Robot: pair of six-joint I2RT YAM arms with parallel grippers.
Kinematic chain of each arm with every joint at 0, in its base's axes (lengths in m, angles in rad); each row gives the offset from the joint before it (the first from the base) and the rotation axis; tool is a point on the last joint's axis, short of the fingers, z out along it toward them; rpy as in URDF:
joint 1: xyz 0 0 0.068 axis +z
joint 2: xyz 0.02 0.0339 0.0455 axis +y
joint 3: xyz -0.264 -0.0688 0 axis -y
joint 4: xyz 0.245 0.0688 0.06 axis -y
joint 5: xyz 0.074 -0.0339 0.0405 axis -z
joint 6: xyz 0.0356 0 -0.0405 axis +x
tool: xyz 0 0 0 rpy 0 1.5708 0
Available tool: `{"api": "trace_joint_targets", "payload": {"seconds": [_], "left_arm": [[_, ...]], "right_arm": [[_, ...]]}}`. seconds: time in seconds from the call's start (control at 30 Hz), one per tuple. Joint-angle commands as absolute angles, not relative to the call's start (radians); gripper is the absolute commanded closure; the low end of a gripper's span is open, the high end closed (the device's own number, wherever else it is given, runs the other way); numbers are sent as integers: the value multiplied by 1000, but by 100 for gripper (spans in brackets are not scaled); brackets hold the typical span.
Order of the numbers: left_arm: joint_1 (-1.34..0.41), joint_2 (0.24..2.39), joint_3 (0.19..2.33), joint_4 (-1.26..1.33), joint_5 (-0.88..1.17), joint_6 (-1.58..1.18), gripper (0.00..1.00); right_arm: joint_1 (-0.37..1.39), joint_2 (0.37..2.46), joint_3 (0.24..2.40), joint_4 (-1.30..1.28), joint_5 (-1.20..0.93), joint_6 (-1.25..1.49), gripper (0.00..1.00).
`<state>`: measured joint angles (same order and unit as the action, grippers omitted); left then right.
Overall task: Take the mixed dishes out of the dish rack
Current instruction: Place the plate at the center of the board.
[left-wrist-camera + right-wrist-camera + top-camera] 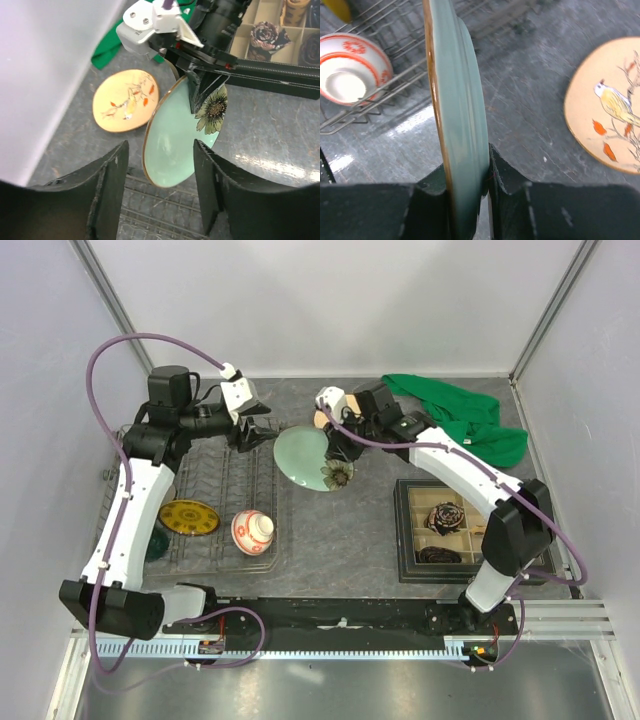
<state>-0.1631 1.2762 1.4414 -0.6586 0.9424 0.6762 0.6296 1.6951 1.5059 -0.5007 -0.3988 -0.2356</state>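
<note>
The peach plate (pixel 352 404) (pixel 612 106) is below and outward of my right gripper. My right gripper needs to move outward and down to release the green plate on top of it.
My right gripper (pixel 338 445) is shut on the rim of the pale green plate with the dark flower (pixel 305 460) and holds it tilted just right of the dish rack (pixel 215 480). The right wrist view shows this plate (pixel 457 115) edge-on between my fingers. My left gripper (pixel 255 430) is open and empty at the rack's far right corner, its fingers facing the plate (pixel 172 145). The yellow-gold plate (pixel 189 517) and the red-and-white bowl (pixel 252 531) lie in the rack. The dark green mug (pixel 155 545) peeks out beside the left arm. The beige cup is out of view.
A peach plate with a bird pattern (pixel 126 100) lies on the table behind the green plate. A green cloth (pixel 460 420) lies at the back right. The black compartmented tray (pixel 405 530) sits at the right, under the right arm.
</note>
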Motion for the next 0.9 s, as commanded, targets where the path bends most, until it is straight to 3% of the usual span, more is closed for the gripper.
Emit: {"api": "trace_joint_targets", "payload": {"seconds": [0.0,0.33,0.87], "left_arm": [[-147,1236,1431,-594,928,634,32],[-146,1193,1319,-574,882,670,27],[-144,1212,1249,-546,865,678,22]], "right_arm": [[543,1704,1578,-385,-443,-163,100],[286,1911,1761,-357,-649,89,100],[143,2250,1988,-218,-868,413,100]]}}
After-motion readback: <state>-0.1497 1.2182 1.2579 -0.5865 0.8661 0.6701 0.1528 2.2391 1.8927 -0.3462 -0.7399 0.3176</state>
